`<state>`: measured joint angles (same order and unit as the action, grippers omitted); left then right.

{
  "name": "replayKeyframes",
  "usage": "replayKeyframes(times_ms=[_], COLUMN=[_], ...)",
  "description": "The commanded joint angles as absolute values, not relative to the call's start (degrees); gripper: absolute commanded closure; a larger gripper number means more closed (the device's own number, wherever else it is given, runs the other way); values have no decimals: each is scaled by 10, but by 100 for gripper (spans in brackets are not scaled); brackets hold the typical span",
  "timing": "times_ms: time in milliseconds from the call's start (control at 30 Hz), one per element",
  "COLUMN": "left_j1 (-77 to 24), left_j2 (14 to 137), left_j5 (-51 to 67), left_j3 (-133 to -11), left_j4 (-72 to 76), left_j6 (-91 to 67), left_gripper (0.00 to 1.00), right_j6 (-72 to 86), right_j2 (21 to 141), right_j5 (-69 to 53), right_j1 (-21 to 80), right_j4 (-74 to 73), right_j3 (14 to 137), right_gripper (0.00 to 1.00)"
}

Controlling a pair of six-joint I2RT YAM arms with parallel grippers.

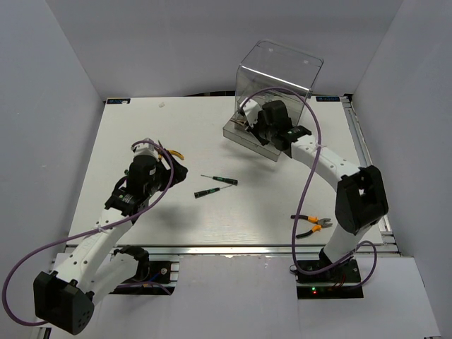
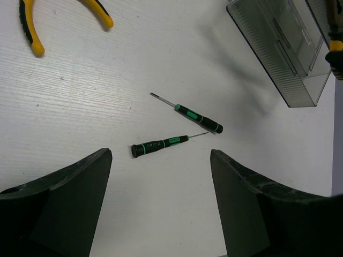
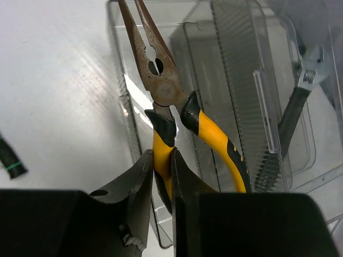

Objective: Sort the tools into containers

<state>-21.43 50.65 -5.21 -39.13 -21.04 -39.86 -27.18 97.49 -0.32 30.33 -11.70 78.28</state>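
The second pliers still lie unsorted on the tabletop. My left gripper will move outward and down onto their yellow handle farther from the drawer.
My right gripper [image 3: 171, 155] is shut on one yellow-black handle of long-nose pliers [image 3: 159, 75], holding them nose-first over an open transparent drawer [image 3: 122, 91]. The drawer [image 1: 244, 135] is pulled out of the smoky-grey cabinet [image 1: 282, 67], with the right gripper [image 1: 248, 119] above it. A silver-black wrench [image 3: 293, 112] lies in a neighbouring drawer. My left gripper [image 2: 159, 156] is open and empty, well above the table near two black-green screwdrivers [image 2: 195, 118] [image 2: 161, 145]. They also show in the top view [image 1: 220, 180] [image 1: 206, 191]. A second yellow-handled pair of pliers [image 2: 32, 32] lies by the left gripper [image 1: 180, 169].
Orange-black cutters [image 1: 314, 226] lie near the right arm's base at the table's front right. White walls enclose the table on three sides. Purple cables loop along both arms.
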Motion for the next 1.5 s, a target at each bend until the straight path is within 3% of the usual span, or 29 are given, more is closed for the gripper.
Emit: replayKeyframes(times_ms=[0,133,267,400,467,600,700,767,867,1100,1267,1467], left_j1=[-213,-213,-213,-213,-213,-213,-213,-211,-189,-65,-15,-10], left_j2=[494,497,497,499,501,510,530,547,606,757,882,1008], left_j5=[-58,-58,-60,-60,-60,-64,-66,-69,-52,30,26,15], left_j3=[-390,-394,-396,-399,-402,-407,-421,-441,-469,-564,-625,-718], left_j4=[-214,-215,-217,-218,-218,-219,-221,-224,-240,-257,-260,-258], left_j6=[-397,-397,-395,-395,-393,-389,-373,-361,-336,-258,-202,-162], left_gripper=[15,15,15,15,15,15,14,14,14,17,32,39], right_j6=[-212,-213,-219,-231,-233,-236,-297,-363,-485,-560,-555,-566], right_j2=[991,1017,1042,1056,1054,1033,1000,977,956,887,856,846], right_j5=[78,83,84,68,42,11,-126,-318,-443,-479,-482,-483], right_j1=[301,294,286,274,271,265,251,224,214,212,211,201], right_j4=[-34,-26,-18,-23,-33,-45,-90,-192,-314,-343,-336,-344], right_j3=[822,830,833,836,837,828,837,859,869,756,723,714], right_gripper=[100,96,78,47,39,36,33,32,32,33,33,33])
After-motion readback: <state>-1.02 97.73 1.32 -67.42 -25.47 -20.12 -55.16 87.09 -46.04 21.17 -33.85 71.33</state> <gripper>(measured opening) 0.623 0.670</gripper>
